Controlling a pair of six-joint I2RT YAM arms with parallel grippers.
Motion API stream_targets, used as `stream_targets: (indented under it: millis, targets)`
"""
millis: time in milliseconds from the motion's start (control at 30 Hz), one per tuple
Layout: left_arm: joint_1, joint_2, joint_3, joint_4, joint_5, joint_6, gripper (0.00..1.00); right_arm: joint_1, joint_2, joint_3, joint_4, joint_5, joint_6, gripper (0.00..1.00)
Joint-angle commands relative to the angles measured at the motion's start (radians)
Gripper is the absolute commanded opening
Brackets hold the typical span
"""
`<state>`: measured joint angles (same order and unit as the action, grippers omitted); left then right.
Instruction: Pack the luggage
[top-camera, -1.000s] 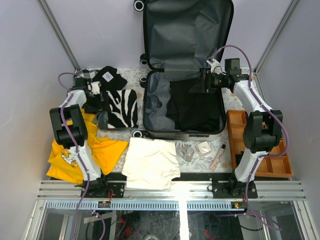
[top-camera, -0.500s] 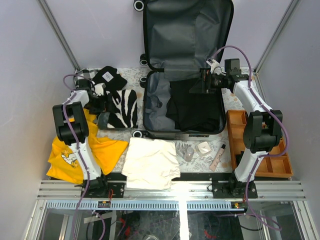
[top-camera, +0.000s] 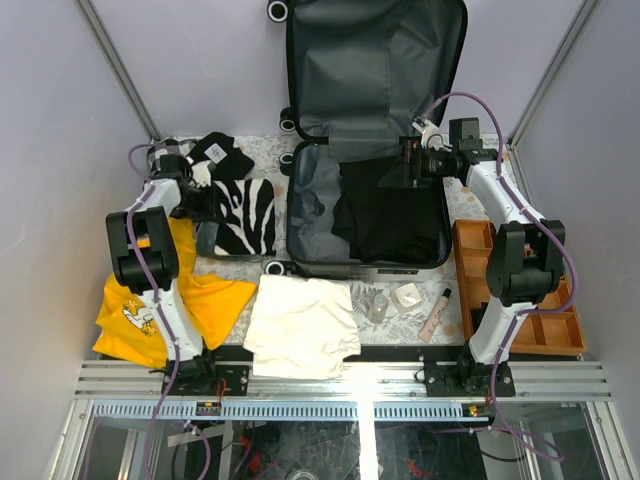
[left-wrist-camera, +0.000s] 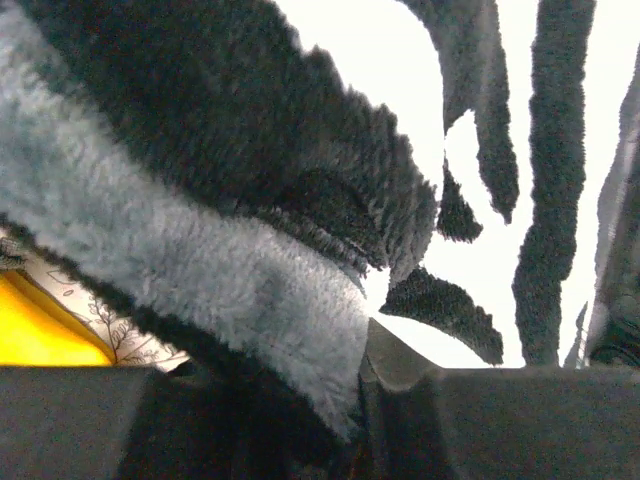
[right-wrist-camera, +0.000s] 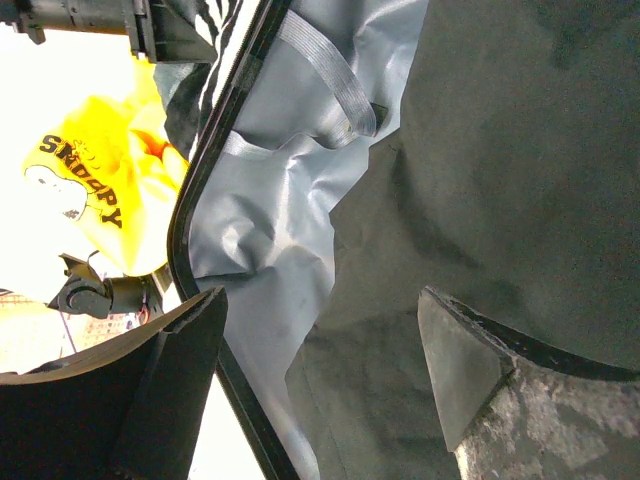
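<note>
My left gripper next brings the fleece up, to the right in the top view, then down onto the luggage base's grey strip (top-camera: 320, 200), which the black garment (top-camera: 395, 215) leaves bare.
The luggage (top-camera: 370, 60) lies open at the back centre, its lid propped against the wall and its grey lining (right-wrist-camera: 270, 220) showing. A black garment (top-camera: 395, 215) lies in its base. My right gripper (top-camera: 395, 170) hovers over that garment (right-wrist-camera: 500, 180), open with nothing between its fingers (right-wrist-camera: 320, 340). A zebra-striped fleece (top-camera: 248, 215) lies left of the luggage. My left gripper (top-camera: 205, 205) is at the fleece's left edge. In the left wrist view the fuzzy fleece (left-wrist-camera: 250, 270) runs down between the closed jaws of the left gripper (left-wrist-camera: 340, 400).
A yellow shirt (top-camera: 190, 295) lies front left, a cream garment (top-camera: 300, 325) front centre, and a black item with a label (top-camera: 218, 155) back left. A small bottle (top-camera: 378, 305), white box (top-camera: 408, 297) and tube (top-camera: 437, 313) sit near an orange tray (top-camera: 545, 325).
My left gripper has moved right to the zebra fleece's left edge and closed on it. The right arm has not moved.
</note>
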<state>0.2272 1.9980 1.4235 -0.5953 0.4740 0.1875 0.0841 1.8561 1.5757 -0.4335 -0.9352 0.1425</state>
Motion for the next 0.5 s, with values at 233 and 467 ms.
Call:
stream_targets:
  millis: [233, 467]
  targets:
    - [0.023, -0.238, 0.129, -0.099, 0.133, -0.061, 0.00, -0.003, -0.089, -0.005, -0.013, 0.008, -0.013, 0.83]
    - [0.022, -0.313, 0.348, -0.244, 0.214, -0.116, 0.00, -0.003, -0.126, -0.008, -0.024, 0.023, -0.022, 0.85]
